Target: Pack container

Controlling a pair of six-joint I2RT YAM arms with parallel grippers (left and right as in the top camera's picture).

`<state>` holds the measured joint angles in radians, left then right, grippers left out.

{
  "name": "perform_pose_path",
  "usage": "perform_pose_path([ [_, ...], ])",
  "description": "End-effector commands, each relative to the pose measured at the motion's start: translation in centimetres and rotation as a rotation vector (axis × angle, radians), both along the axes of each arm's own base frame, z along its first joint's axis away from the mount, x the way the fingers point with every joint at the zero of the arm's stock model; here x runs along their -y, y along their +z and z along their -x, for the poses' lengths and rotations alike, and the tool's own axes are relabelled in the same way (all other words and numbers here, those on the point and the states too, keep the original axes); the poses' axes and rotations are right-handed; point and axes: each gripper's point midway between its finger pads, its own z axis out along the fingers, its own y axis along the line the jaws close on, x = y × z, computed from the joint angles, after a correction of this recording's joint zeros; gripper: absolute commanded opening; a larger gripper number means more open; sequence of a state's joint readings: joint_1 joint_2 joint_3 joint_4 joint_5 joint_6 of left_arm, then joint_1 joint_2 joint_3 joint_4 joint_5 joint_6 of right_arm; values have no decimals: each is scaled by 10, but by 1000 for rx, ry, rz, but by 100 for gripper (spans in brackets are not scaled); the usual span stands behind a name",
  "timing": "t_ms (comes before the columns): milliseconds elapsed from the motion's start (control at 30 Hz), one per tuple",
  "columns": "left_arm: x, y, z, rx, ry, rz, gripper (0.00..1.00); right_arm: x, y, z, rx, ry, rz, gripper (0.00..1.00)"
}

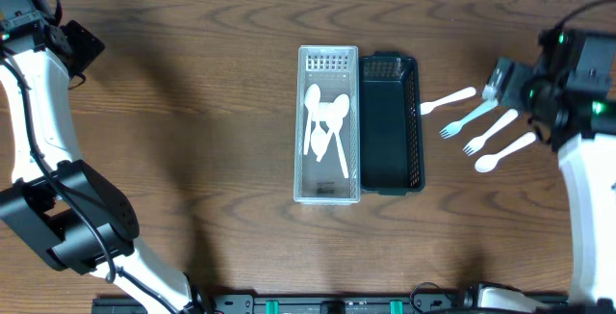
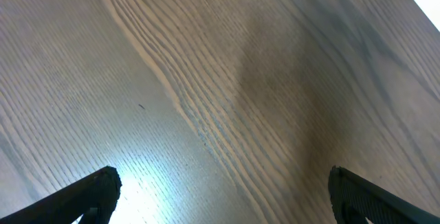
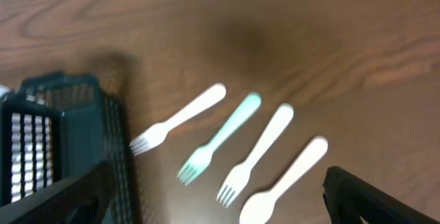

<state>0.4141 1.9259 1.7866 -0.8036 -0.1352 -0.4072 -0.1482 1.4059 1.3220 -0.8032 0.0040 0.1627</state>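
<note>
Next, my right gripper moves down toward the right in its wrist view and turns in line with the white spoon's handle, as that lies below on that side.
A clear container holds several white spoons at the table's middle. A dark green basket stands against its right side and looks empty. Right of it lie a white fork, a pale green fork, another white fork and a white spoon. The same four show in the right wrist view: white fork, green fork, white fork, spoon. My right gripper is open above them. My left gripper is open over bare wood at the far left.
The basket's corner shows at the left of the right wrist view. The right arm's body hangs over the table's right edge. The left arm runs along the left edge.
</note>
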Motion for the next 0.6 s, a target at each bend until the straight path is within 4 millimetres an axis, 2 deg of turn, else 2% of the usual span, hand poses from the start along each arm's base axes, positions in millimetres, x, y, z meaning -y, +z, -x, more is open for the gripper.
perform_pose_path([
  [0,-3,16,-1,26,-1,-27,98,-3,-5,-3,-39,53,-5,99],
  [100,-3,16,-1,26,-1,-27,98,13,-29,15,-172,-25,34,99],
  [233,-3,16,-1,26,-1,-27,98,49,-62,54,-348,-330,65,99],
  [433,-3,16,-1,26,-1,-27,98,76,-110,94,-455,-643,-34,99],
  [567,-3,16,-1,26,-1,-27,98,88,-130,108,-468,-720,-107,94],
])
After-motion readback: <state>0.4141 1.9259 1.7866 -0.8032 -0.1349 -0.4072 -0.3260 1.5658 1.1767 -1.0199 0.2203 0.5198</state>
